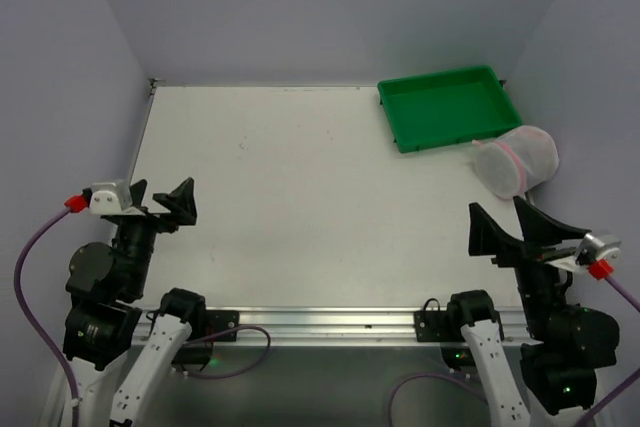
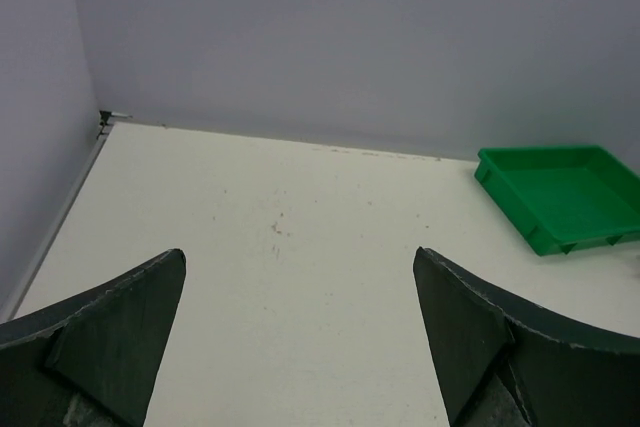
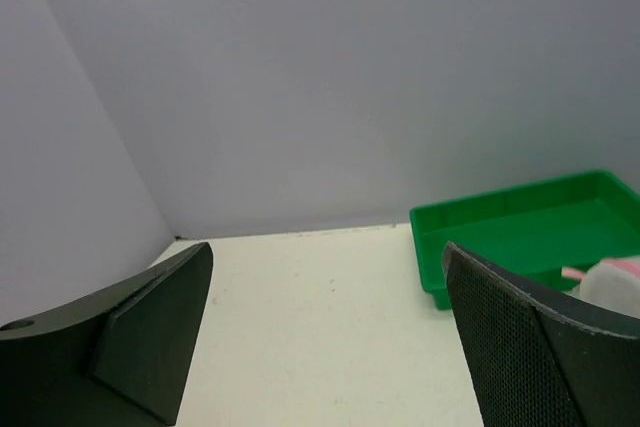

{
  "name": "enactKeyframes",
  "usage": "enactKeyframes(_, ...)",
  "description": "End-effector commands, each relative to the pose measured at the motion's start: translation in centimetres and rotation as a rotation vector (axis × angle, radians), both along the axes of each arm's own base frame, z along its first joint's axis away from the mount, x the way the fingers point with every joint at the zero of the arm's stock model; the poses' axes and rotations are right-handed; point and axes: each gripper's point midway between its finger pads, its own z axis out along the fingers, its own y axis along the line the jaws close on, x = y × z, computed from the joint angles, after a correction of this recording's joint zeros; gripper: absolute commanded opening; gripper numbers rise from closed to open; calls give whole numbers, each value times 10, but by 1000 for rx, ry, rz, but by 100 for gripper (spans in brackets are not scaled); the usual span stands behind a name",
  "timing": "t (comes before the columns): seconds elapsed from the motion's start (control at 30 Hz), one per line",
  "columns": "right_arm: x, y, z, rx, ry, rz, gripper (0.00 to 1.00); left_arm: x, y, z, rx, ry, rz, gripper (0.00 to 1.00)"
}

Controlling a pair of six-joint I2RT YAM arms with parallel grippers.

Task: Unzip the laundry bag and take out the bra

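Note:
My right gripper needs to reach outward next, tip its fingers down and lower them onto the laundry bag's pink trim (image 3: 627,266), which is farther outward than the gripper and below it.
The laundry bag (image 1: 517,160) is a round white mesh pouch with pink trim. It lies on its side at the table's far right, just in front of the green tray. A sliver of it shows at the right edge of the right wrist view (image 3: 612,283). The bra is hidden; I cannot see it inside the mesh. My right gripper (image 1: 512,219) is open and empty, hovering near the front right, short of the bag. My left gripper (image 1: 162,197) is open and empty at the front left, far from the bag.
A green plastic tray (image 1: 446,106) sits at the back right corner, also in the left wrist view (image 2: 563,192) and the right wrist view (image 3: 520,232). Walls close the table (image 1: 290,197) at the back and both sides.

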Motion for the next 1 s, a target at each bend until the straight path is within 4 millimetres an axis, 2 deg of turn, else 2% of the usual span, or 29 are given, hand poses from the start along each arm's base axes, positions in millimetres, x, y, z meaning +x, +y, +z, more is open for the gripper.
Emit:
enactKeyframes(0.0,45,-8,-21,106,190,-68,99,20,-21,-10,-18,30,-79,100)
enactKeyframes(0.07,62,-17,-33,193,288,-134,99,34,-30,-28,-14,90,-104,100)
enactKeyframes(0.1,79,-18,-48,219,385,-163,99,39,-33,-30,-20,100,-112,100)
enactKeyframes(0.17,94,-19,-55,279,461,-193,99,52,-43,-48,-14,165,-141,100)
enactKeyframes(0.3,141,-30,-79,254,599,-323,99,71,-57,-67,-8,230,-182,100)
enactKeyframes(0.33,162,-36,-86,231,631,-382,99,77,-59,-75,-4,260,-183,100)
enactKeyframes(0.37,173,-39,-92,208,654,-412,99,80,-59,-80,1,277,-178,100)
enactKeyframes(0.4,183,-45,-96,162,672,-452,99,82,-59,-85,5,293,-176,100)
enactKeyframes(0.43,193,-58,-89,142,657,-535,99,86,-60,-92,20,319,-174,100)
enactKeyframes(0.47,211,-65,-109,69,730,-589,99,87,-59,-95,29,327,-166,100)
enactKeyframes(0.53,230,-79,-109,10,748,-678,99,89,-57,-99,38,333,-159,100)
enactKeyframes(0.57,233,-94,-112,-21,758,-773,99,90,-57,-105,43,340,-156,100)
enactKeyframes(0.6,245,-105,-130,-86,810,-831,99,91,-57,-104,44,328,-155,100)
enactKeyframes(0.63,255,-114,-130,-97,793,-869,99,90,-56,-103,48,317,-155,100)
enactKeyframes(0.67,260,-126,-137,-116,814,-902,99,90,-56,-109,50,321,-155,100)
enactKeyframes(0.7,270,-132,-155,-148,862,-919,99,91,-57,-108,50,306,-157,100)
enactKeyframes(0.77,276,-149,-162,-162,895,-966,99,89,-57,-113,53,305,-162,100)
enactKeyframes(0.8,281,-150,-172,-179,920,-979,99,89,-57,-115,52,302,-162,100)
enactKeyframes(0.97,280,-186,-197,-169,979,-1043,99,87,-58,-121,63,304,-173,100)
